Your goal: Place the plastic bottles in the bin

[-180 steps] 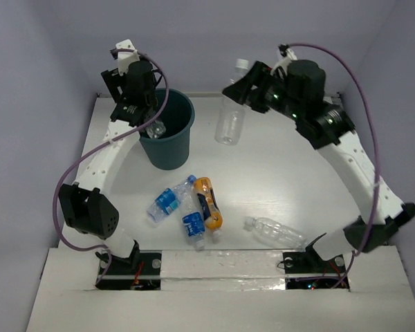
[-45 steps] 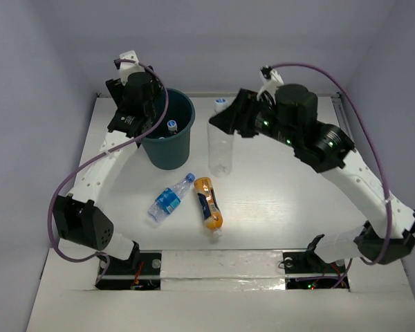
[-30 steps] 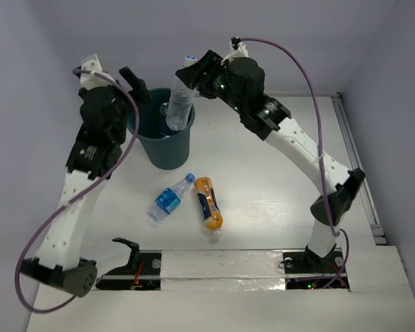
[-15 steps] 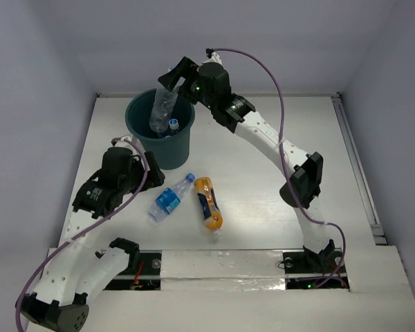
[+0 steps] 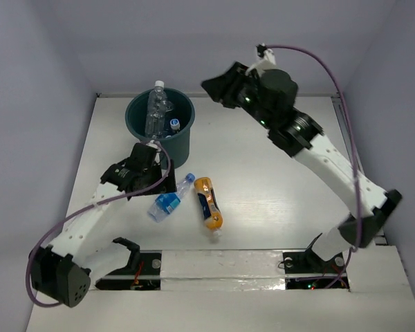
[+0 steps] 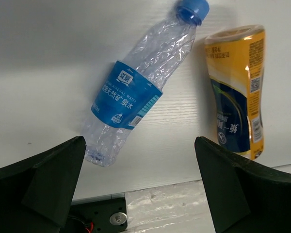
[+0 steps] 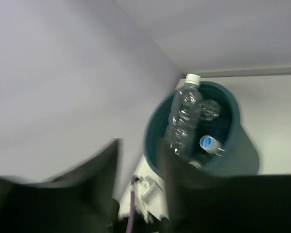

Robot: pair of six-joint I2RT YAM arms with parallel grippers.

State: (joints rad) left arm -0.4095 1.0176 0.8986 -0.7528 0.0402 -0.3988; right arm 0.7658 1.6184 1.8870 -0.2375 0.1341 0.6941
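Note:
The gap beside the orange bottle (image 5: 208, 203) leaves room for one finger, so my left gripper moves down onto the blue label around the bottle's middle (image 5: 169, 202) next.
The dark teal bin (image 5: 183, 142) stands at the back left. A clear unlabelled bottle (image 5: 154, 111) leans upright inside it, white cap above the rim; the right wrist view shows the bin (image 7: 233, 162), that bottle (image 7: 184, 116) and a blue-capped one (image 7: 208, 142) lower inside. On the table lie a blue-labelled bottle (image 5: 178, 191) and an orange bottle (image 5: 208, 203). My left gripper (image 5: 164, 183) hovers open over the blue-labelled bottle (image 6: 136, 92), the orange bottle (image 6: 237, 92) to its right. My right gripper (image 5: 216, 86) hangs open and empty, to the right of the bin.
The table's front edge and a dark mounting plate (image 6: 99, 216) lie just below the left gripper. Purple-grey walls enclose the table at the back and sides. A purple cable (image 5: 308, 55) loops over the right arm.
The right gripper has let go of the clear bottle, which now stands in the bin, and has pulled back to the right. The left arm has swung in over the blue-labelled bottle.

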